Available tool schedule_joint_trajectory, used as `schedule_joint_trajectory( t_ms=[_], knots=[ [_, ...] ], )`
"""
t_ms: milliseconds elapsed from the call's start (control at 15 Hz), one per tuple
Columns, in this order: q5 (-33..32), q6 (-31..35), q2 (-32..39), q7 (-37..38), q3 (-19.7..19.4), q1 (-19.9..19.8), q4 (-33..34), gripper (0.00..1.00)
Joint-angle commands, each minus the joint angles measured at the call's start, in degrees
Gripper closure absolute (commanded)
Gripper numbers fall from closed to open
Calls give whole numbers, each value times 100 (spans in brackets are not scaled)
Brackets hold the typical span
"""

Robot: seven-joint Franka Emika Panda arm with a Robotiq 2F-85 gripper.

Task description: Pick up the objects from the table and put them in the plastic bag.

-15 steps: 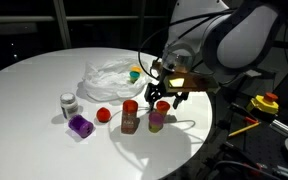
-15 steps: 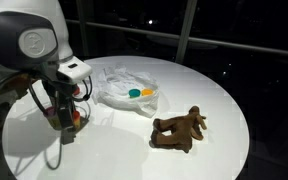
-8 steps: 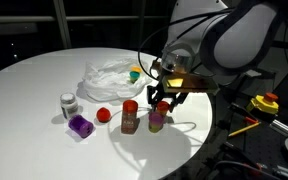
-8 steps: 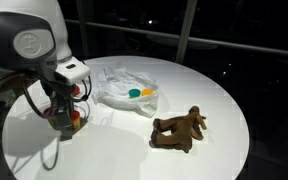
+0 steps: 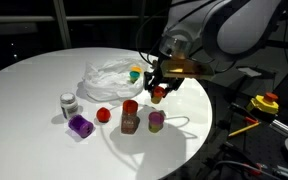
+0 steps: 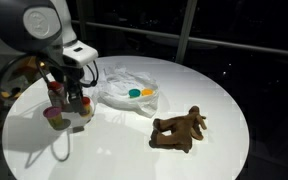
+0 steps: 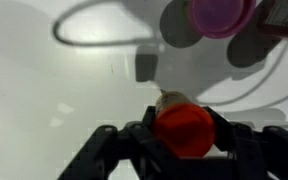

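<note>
My gripper will next go up above the plastic bag's crumpled rim and carry the red-lidded Play-Doh can (image 5: 160, 90) over the opening (image 5: 118, 77), then lower it inside to let it go.
My gripper (image 5: 160, 94) is shut on a small red-lidded Play-Doh can and holds it in the air, to the right of the crumpled clear plastic bag (image 5: 108, 77). In the wrist view the red lid (image 7: 183, 128) sits between the two dark fingers (image 7: 132, 143). Below it on the white table stand a red-capped jar (image 5: 130, 116) and a pink-lidded jar (image 5: 155, 120), whose lid (image 7: 221, 14) shows in the wrist view. Farther left lie a red ball (image 5: 103, 115), a purple object (image 5: 80, 126) and a white jar (image 5: 68, 103). A yellow-green item (image 5: 135, 72) lies at the bag.
The round white table (image 5: 34, 80) ends close to the jars on the near right. A brown toy animal (image 6: 179, 128) lies on the table beyond the bag (image 6: 129, 88). The shadow of a thin cable loop (image 7: 99, 28) falls on the surface. Tools (image 5: 264, 103) sit off the table.
The jaws closed on the red-lidded Play-Doh can, then the gripper rose with it off the table, leaving the other two jars standing.
</note>
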Motion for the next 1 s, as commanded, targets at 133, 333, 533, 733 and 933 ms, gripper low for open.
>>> schedule_joint_trajectory(
  t_ms=[133, 333, 533, 733, 933],
  knots=[
    [-1038, -801, -578, 399, -408, 370, 852, 75],
    [-782, -994, -158, 20, 297, -359, 1563, 75],
    [-480, -938, 409, -279, 563, -670, 2155, 75],
    [-482, -916, 954, -355, 492, -720, 2604, 75],
    [-371, -910, 1389, -472, 424, -744, 2862, 75]
  ],
)
